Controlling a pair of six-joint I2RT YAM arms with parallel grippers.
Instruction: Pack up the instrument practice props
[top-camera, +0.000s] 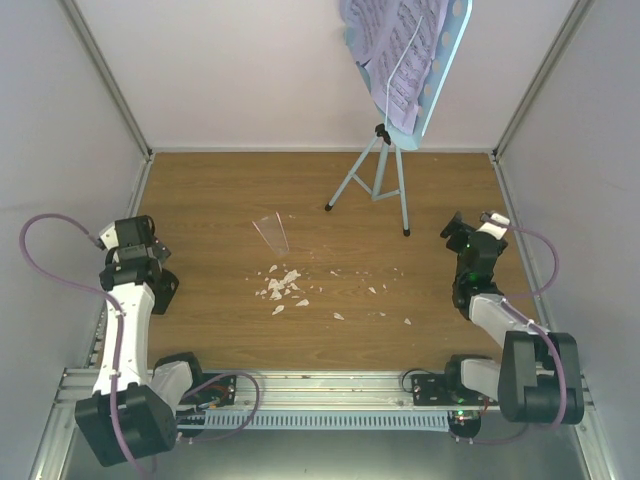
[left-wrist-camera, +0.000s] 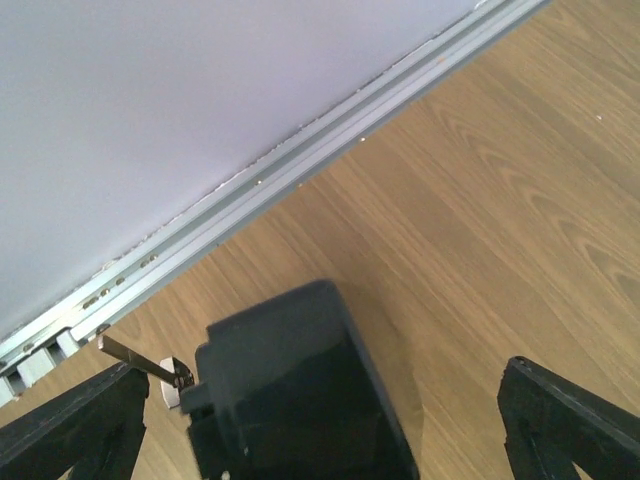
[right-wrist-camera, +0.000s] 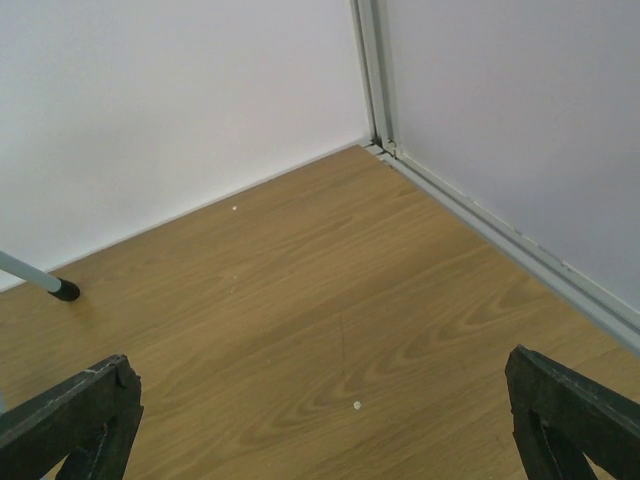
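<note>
The metronome lies at an angle between the open fingers. I should next turn my left gripper square to the body of the black metronome (top-camera: 166, 291) (left-wrist-camera: 290, 390) and close around it.
The light blue music stand (top-camera: 385, 175) stands upright on its tripod at the back, and lilac sheet-music pages (top-camera: 398, 45) rest on its desk. One stand foot (right-wrist-camera: 64, 291) shows in the right wrist view. The black metronome (left-wrist-camera: 290, 390) lies on the table by the left wall, its pendulum rod (left-wrist-camera: 140, 362) sticking out. My left gripper (left-wrist-camera: 320, 400) (top-camera: 150, 255) is open and straddles it, with gaps on both sides. The clear cover (top-camera: 270, 235) lies on its side mid-table, apart from the metronome. My right gripper (right-wrist-camera: 320, 370) (top-camera: 455, 232) is open over bare wood at the right.
White crumbs (top-camera: 283, 287) are scattered over the middle of the table, with a few more toward the right (top-camera: 406, 321). White walls with metal rails (left-wrist-camera: 250, 190) close in the left, back and right sides.
</note>
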